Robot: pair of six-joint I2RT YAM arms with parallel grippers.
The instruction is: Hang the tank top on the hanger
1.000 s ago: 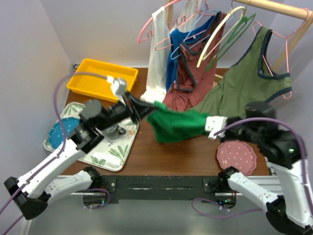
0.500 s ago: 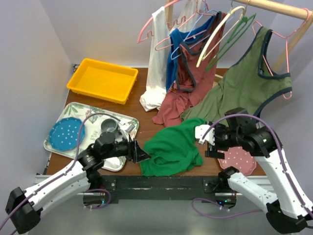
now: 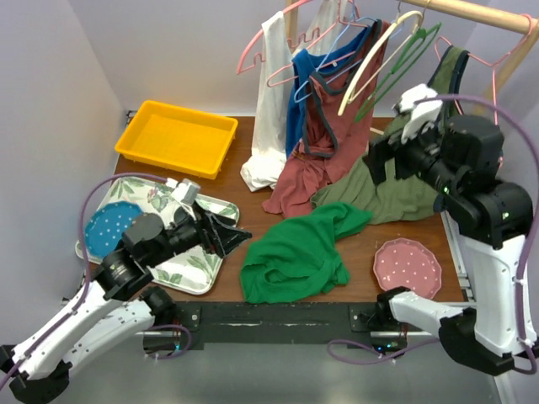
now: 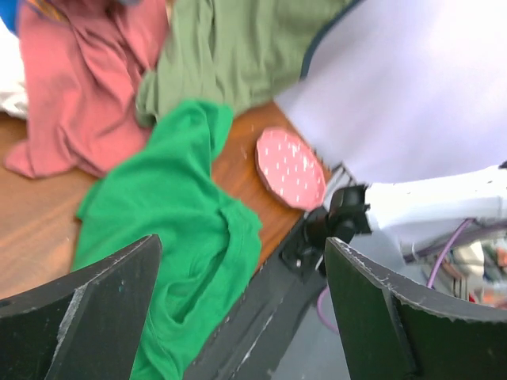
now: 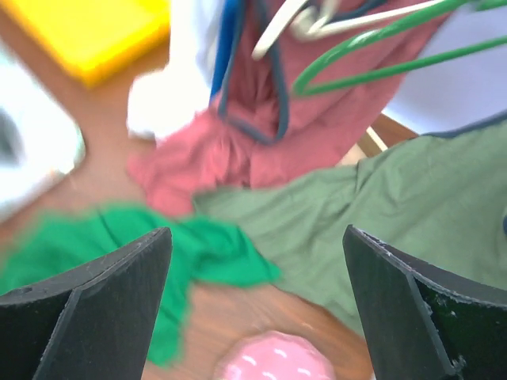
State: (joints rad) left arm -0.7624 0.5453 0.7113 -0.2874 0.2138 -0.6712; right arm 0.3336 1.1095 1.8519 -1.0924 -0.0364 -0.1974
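My right gripper moves outward next, turning toward the bar, and brings its fingers around the dark-green hanger's near arm (image 3: 390, 82) (image 5: 352, 42). This hanger hangs bare of any garment.
The bright green tank top (image 3: 299, 257) lies crumpled on the wooden table near its front edge, held by nothing; it also shows in the left wrist view (image 4: 166, 214) and the right wrist view (image 5: 198, 245). The thin dark-green hanger (image 3: 396, 74) hangs bare on the rail at the back right, and its wire (image 5: 380, 73) crosses the top of the right wrist view. My left gripper (image 3: 229, 236) is open just left of the tank top, its jaws (image 4: 242, 245) empty. My right gripper (image 3: 377, 164) is open and raised over the olive top, below the hanger, its jaws (image 5: 256, 231) empty.
A yellow bin (image 3: 177, 135) sits at the back left. A floral tray (image 3: 202, 269) holds a blue plate (image 3: 109, 229). A pink plate (image 3: 408, 268) lies at the front right. Olive (image 3: 404, 189), rust-red (image 3: 316, 160) and white (image 3: 269, 126) garments hang from the rail (image 3: 480, 13).
Both grippers opened and let go of the tank top, which dropped in a heap onto the table. The right arm rose toward the rack; the left arm drew back to the left.
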